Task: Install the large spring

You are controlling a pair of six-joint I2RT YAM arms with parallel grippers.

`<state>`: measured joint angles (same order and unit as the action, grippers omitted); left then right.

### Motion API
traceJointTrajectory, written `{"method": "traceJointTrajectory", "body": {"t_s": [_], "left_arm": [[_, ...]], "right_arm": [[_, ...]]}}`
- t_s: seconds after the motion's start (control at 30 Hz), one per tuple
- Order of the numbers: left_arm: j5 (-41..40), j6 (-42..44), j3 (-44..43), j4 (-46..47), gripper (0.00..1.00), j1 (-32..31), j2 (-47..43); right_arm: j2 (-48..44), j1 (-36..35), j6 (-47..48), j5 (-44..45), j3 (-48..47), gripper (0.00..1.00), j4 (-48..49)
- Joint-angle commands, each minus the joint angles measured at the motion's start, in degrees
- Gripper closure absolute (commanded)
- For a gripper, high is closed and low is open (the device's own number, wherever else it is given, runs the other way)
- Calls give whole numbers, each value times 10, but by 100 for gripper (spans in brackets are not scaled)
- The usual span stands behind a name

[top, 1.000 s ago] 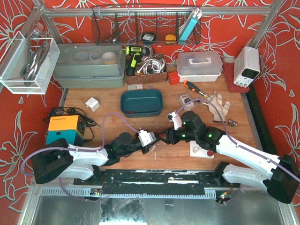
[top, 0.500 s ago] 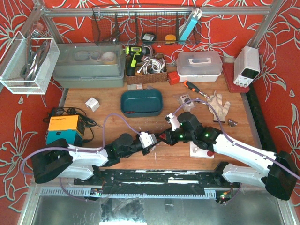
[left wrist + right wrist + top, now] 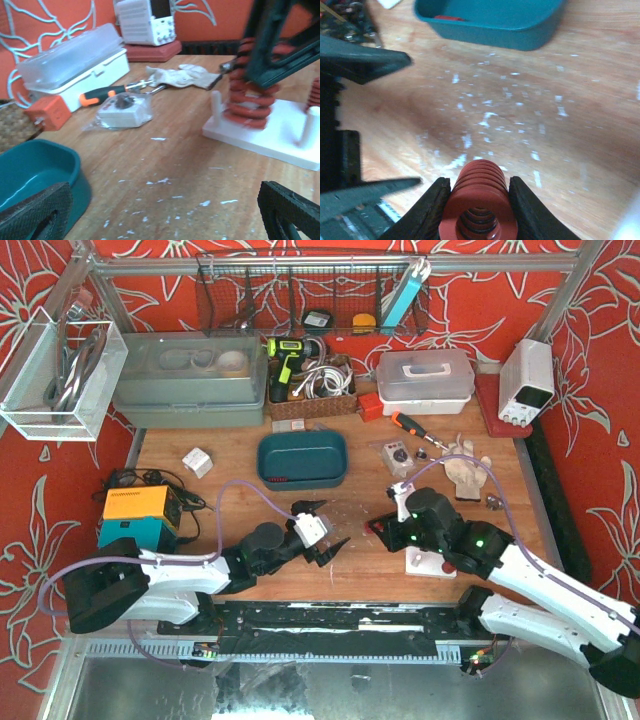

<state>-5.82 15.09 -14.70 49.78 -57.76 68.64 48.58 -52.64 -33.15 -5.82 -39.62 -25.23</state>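
Observation:
My right gripper swings back and lowers the spring over the base plate's bare near peg next. The peg is below the gripper, to its right in the top view.
The large spring (image 3: 477, 200), a fat red coil, sits end-on between the black fingers (image 3: 427, 210) of my right gripper (image 3: 477, 205), which is shut on it. In the left wrist view the spring (image 3: 250, 95) hangs upright at the near edge of the white base plate (image 3: 265, 137), beside a white peg (image 3: 216, 102); I cannot tell whether they touch. A smaller red spring (image 3: 314, 92) stands on the plate's right side. My left gripper (image 3: 320, 530) is open and empty, to the left of the spring (image 3: 375, 528).
A teal tray (image 3: 302, 458) lies behind the grippers. A bagged white part (image 3: 398, 455), an orange-handled screwdriver (image 3: 412, 427) and a glove (image 3: 467, 462) lie at the back right. An orange and blue box (image 3: 140, 515) with cables stands at the left.
My left gripper has opened wide, let go of the spring and drawn back. The right gripper has closed on the spring and carried it right, towards the white plate.

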Motion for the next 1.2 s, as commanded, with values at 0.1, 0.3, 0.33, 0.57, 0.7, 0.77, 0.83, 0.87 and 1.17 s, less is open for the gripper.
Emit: {"method": "traceJointTrajectory", "body": {"t_s": [0.1,0.3,0.33,0.57,0.7,0.77,0.83,0.87,1.17], "left_arm": [[-107,-10,-22,-14,0,-1,4],[-113,-14,-31,-19,0,-1,20],[-113,-14,-32,-19,0,-1,21],[-114,-16,-31,-22,0,-1,14],[-115,-14,-27,-21,0,-1,9],[-115,-14,-28,-22,0,-1,8],[-115,-14,-28,-22,0,-1,8],[-114,-14,-28,-21,0,0,8],[-114,-14,-29,-24,0,-1,7]], "right_arm": [[-82,-1,-30,147,-31,100,-216],[-84,-1,-108,185,-46,100,-346],[-77,-1,-111,188,-50,100,-362],[-61,-1,-129,220,-42,100,-384],[-88,-1,-125,195,-20,100,-332],[-88,-1,-130,194,-17,100,-328],[-79,-1,-131,189,-17,100,-328],[-75,-1,-132,187,-17,100,-328],[-69,-1,-139,162,6,100,-296]]}}
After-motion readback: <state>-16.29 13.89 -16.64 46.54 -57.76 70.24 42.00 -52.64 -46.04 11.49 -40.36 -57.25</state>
